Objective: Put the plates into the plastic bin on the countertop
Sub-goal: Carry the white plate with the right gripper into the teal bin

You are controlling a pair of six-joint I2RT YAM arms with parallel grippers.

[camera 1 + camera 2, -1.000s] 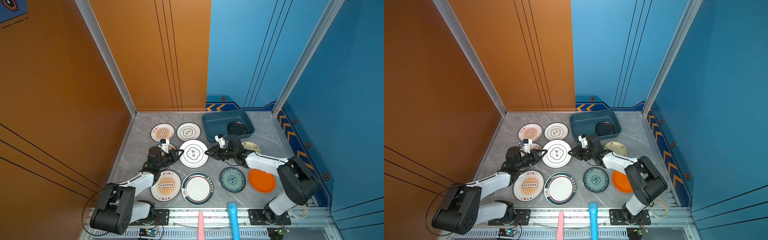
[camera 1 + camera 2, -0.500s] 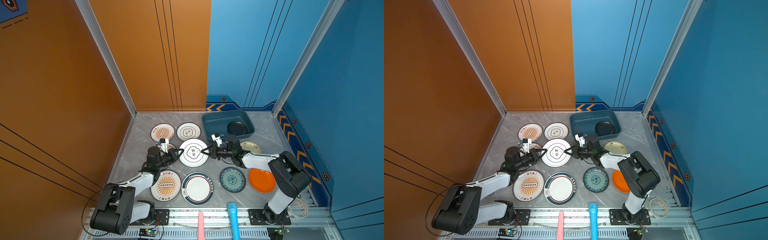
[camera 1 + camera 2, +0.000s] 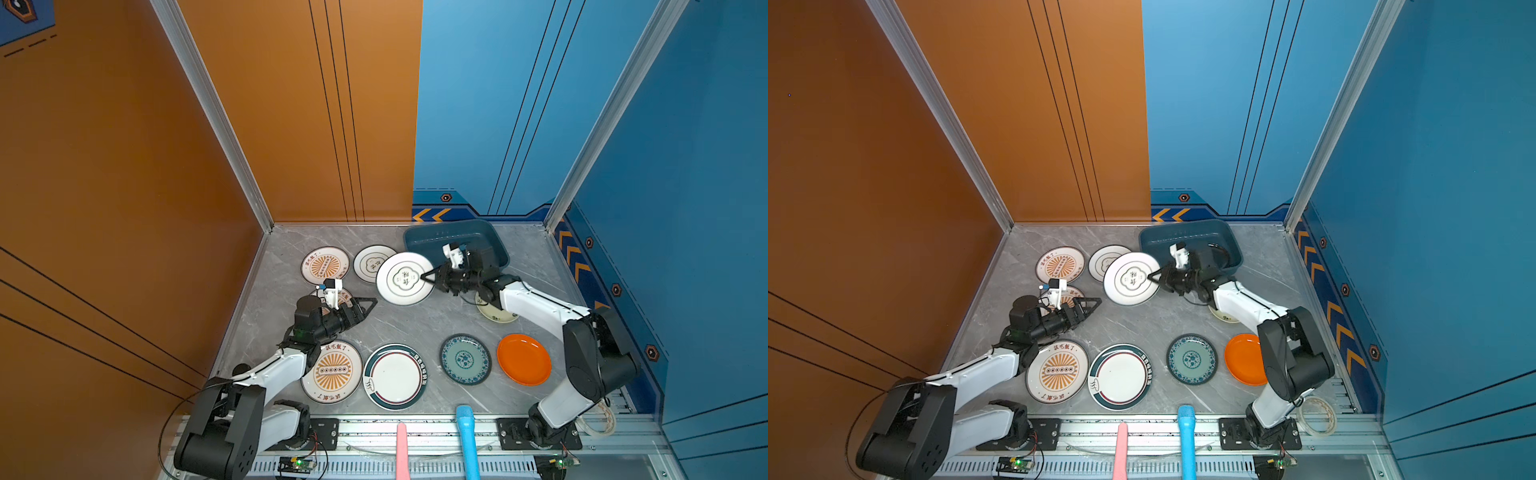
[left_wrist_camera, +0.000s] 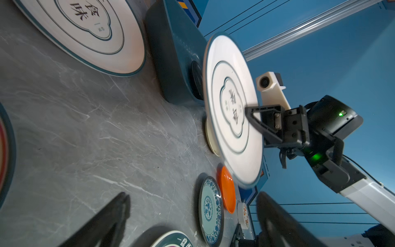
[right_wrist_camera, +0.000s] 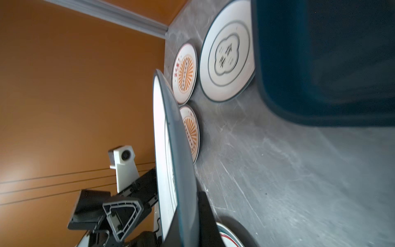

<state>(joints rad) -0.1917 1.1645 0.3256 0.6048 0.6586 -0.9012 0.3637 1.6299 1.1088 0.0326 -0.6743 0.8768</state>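
Note:
The right gripper carries the white plate outward and down to the bottom of the bin beside the black plate next and releases it, as that end of the bin is empty.
My right gripper (image 3: 428,276) (image 5: 188,213) is shut on the right rim of a white plate with a black emblem (image 3: 405,278) (image 3: 1131,278) (image 4: 233,111). The plate hangs tilted above the countertop (image 3: 415,324), just left of the dark teal plastic bin (image 3: 424,241) (image 5: 320,64). A black plate (image 4: 196,79) lies in the bin. My left gripper (image 3: 365,305) (image 4: 192,213) stands open and empty, apart from the held plate. It hovers over a small sunburst plate (image 3: 345,296).
Lying flat on the countertop are a sunburst plate (image 3: 325,266), an emblem plate (image 3: 370,262), a large sunburst plate (image 3: 332,372), a teal-rimmed plate (image 3: 395,376), a blue patterned plate (image 3: 465,359), an orange plate (image 3: 524,359) and a cream plate (image 3: 496,311). Pink (image 3: 402,449) and blue (image 3: 467,440) handles jut over the front rail.
My left gripper has opened and let go of the emblem plate. My right gripper has shut on the plate's rim and lifted it back and right, toward the bin.

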